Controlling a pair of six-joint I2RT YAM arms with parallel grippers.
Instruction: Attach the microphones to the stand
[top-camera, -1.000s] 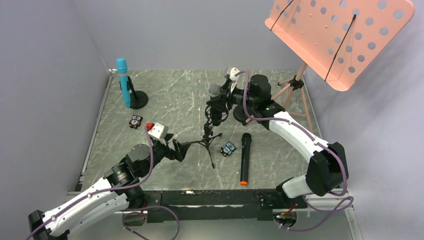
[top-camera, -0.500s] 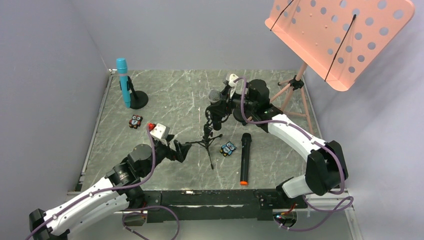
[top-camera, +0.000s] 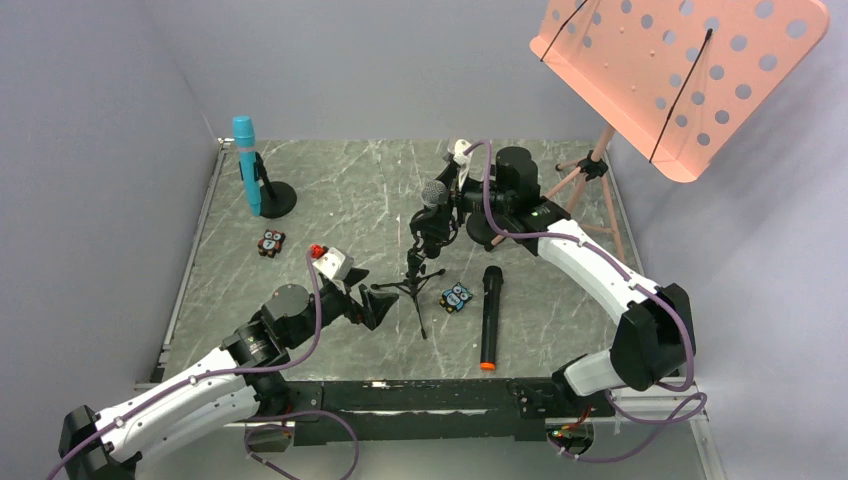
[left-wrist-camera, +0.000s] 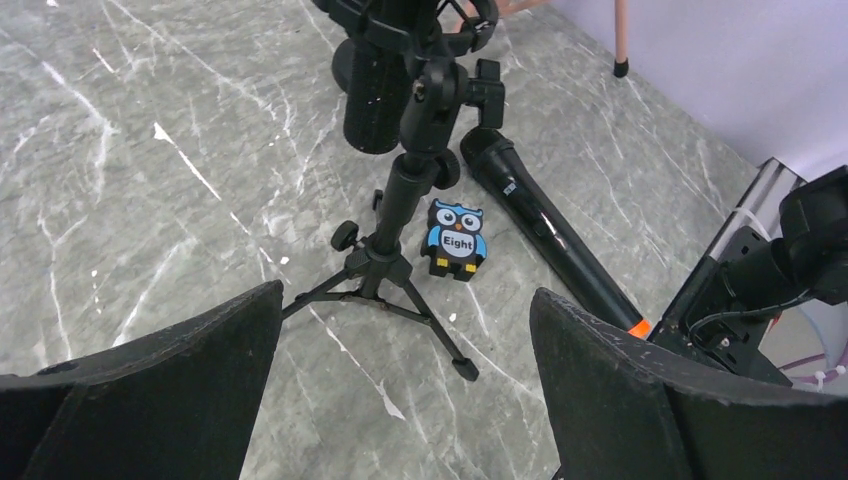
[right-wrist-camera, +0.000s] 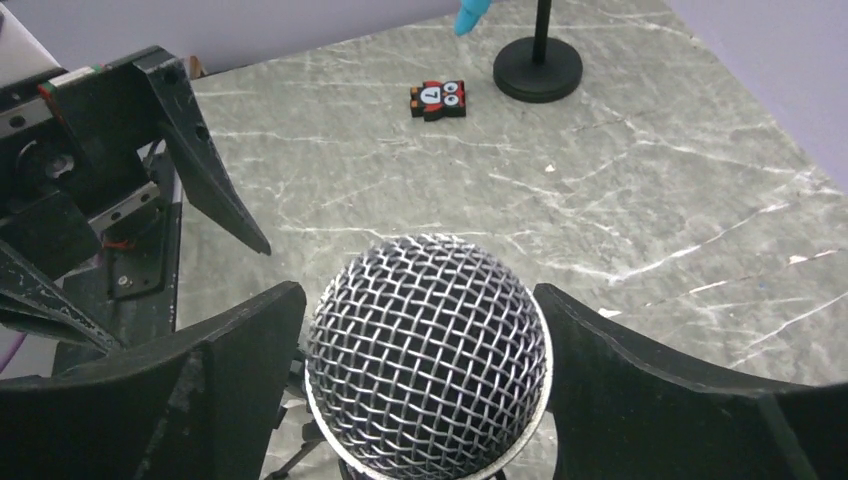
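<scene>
The tripod's upper joint (top-camera: 414, 261) (left-wrist-camera: 430, 112) stands bare outward of the left gripper, so the left gripper will next reach outward, toward the right in the top view, and close around it.
A black microphone with a silver mesh head (top-camera: 432, 196) sits tilted in the clip of a small black tripod stand (top-camera: 415, 282) at mid-table. My right gripper (top-camera: 447, 197) is up at that head. In the right wrist view its jaws (right-wrist-camera: 415, 300) stand wide on either side of the mesh head (right-wrist-camera: 428, 350), with a thin gap on each side. My left gripper (top-camera: 383, 303) hangs open and empty over the tripod's legs (left-wrist-camera: 385, 262). An all-black microphone with an orange end ring (top-camera: 489, 316) lies flat to the right of the tripod. A light blue microphone (top-camera: 245, 165) stands in a round-based stand (top-camera: 275, 198) at the back left.
A blue owl figure (top-camera: 457, 297) lies between the tripod and the black microphone, and a red owl figure (top-camera: 270, 242) lies at the left. A pink music stand (top-camera: 680, 75) rises at the back right on thin legs (top-camera: 585, 175). Another round black base (top-camera: 485, 228) sits under my right wrist.
My right gripper has opened from a tight grip, leaving the silver-headed microphone in the tripod's clip. My left gripper has shifted slightly right, toward the tripod's legs.
</scene>
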